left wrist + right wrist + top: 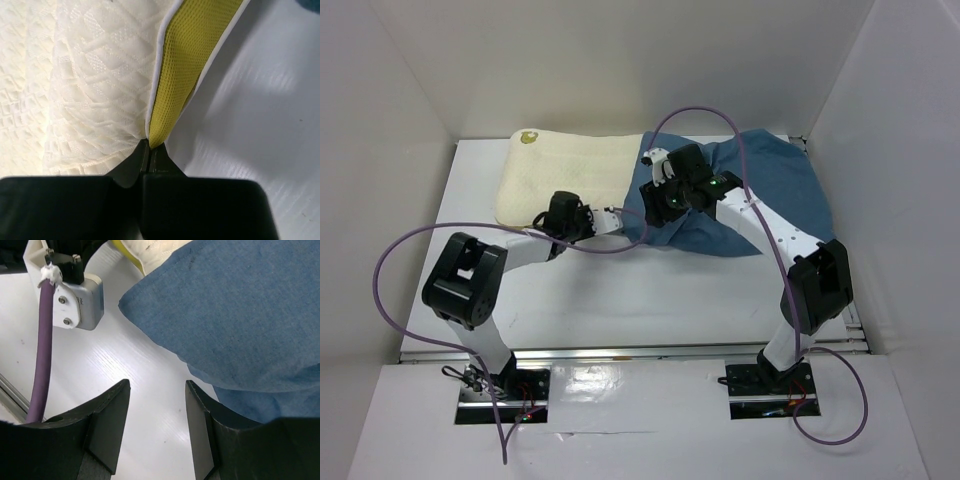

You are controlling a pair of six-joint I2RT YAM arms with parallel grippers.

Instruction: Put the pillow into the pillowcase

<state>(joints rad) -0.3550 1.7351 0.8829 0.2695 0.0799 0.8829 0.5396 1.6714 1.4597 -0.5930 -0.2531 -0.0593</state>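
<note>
I need to lift my left gripper, then move the mesh edge back and down to release it on the bare tabletop, as that lies back from my gripper.
The cream quilted pillow [565,175] lies at the back left of the table, its right end meeting the blue pillowcase [770,190]. My left gripper [623,224] is shut on the pillow's yellow mesh edge [195,55] partway along the near long side; in the left wrist view the left gripper [150,146] pinches that edge beside the pillow's quilted face [90,85]. My right gripper [655,205] hovers open over bare table just left of the pillowcase's near corner. In the right wrist view the right gripper [157,385] holds nothing, with the pillowcase [240,315] close by its right finger.
The left arm's white wrist housing [80,300] and purple cable [42,350] sit close to my right gripper. White walls enclose the table [620,300] on three sides. A second purple cable [700,115] loops above the pillowcase.
</note>
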